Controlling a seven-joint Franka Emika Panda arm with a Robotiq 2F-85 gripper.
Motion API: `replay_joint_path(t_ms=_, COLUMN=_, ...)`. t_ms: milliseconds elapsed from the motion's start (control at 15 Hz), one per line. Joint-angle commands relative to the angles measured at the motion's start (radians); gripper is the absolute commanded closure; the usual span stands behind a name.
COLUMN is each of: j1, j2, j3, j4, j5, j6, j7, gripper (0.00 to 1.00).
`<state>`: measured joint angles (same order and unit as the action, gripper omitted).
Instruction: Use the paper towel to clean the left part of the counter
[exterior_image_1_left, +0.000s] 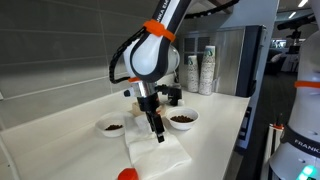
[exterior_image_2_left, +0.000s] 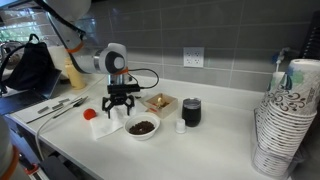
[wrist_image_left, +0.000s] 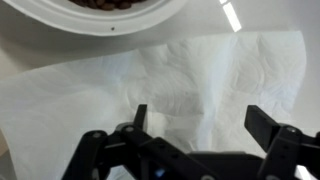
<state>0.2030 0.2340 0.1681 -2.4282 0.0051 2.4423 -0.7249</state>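
The gripper will go down a little onto the white paper towel, onto its middle (exterior_image_1_left: 152, 143) (wrist_image_left: 194, 114), and close to pinch the paper towel between both spread fingers, because the paper towel lies flat beneath them.
The paper towel (exterior_image_1_left: 165, 152) lies flat on the cream counter (exterior_image_1_left: 218, 140), between two white bowls. It is a white, slightly rumpled sheet and fills most of the wrist view (wrist_image_left: 170, 75). In an exterior view it shows as a white patch under the gripper (exterior_image_2_left: 106, 129). My gripper (exterior_image_1_left: 157, 133) hangs straight down just above the towel's middle, open and empty. Both fingers (wrist_image_left: 200, 115) are spread with towel between them. In an exterior view the gripper (exterior_image_2_left: 119, 112) is beside a bowl. I cannot tell whether the fingertips touch the sheet.
A bowl with dark contents (exterior_image_1_left: 182, 118) and another bowl (exterior_image_1_left: 112, 126) flank the towel. One bowl's rim (wrist_image_left: 110, 14) is just beyond the towel. A red object (exterior_image_2_left: 89, 114), a small cardboard box (exterior_image_2_left: 160, 103), a black cup (exterior_image_2_left: 191, 111) and stacked paper cups (exterior_image_2_left: 285, 120) stand on the counter.
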Motion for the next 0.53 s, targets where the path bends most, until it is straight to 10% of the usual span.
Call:
replay_joint_path(t_ms=0, j1=-0.025, j2=0.055, j3=0.023, j4=0.036, j5=-0.037, j6=0.005, j7=0.032, gripper=0.0)
replay_joint_path(t_ms=333, j1=-0.036, j2=0.099, j3=0.032, j4=0.064, j5=-0.058, j6=-0.004, j7=0.046, gripper=0.0)
replay_joint_path(t_ms=400, j1=-0.037, j2=0.103, j3=0.034, j4=0.068, j5=-0.062, j6=-0.005, j7=0.047, gripper=0.25)
replay_joint_path(t_ms=467, j1=-0.038, j2=0.106, j3=0.035, j4=0.072, j5=-0.066, j6=-0.006, j7=0.048, gripper=0.26)
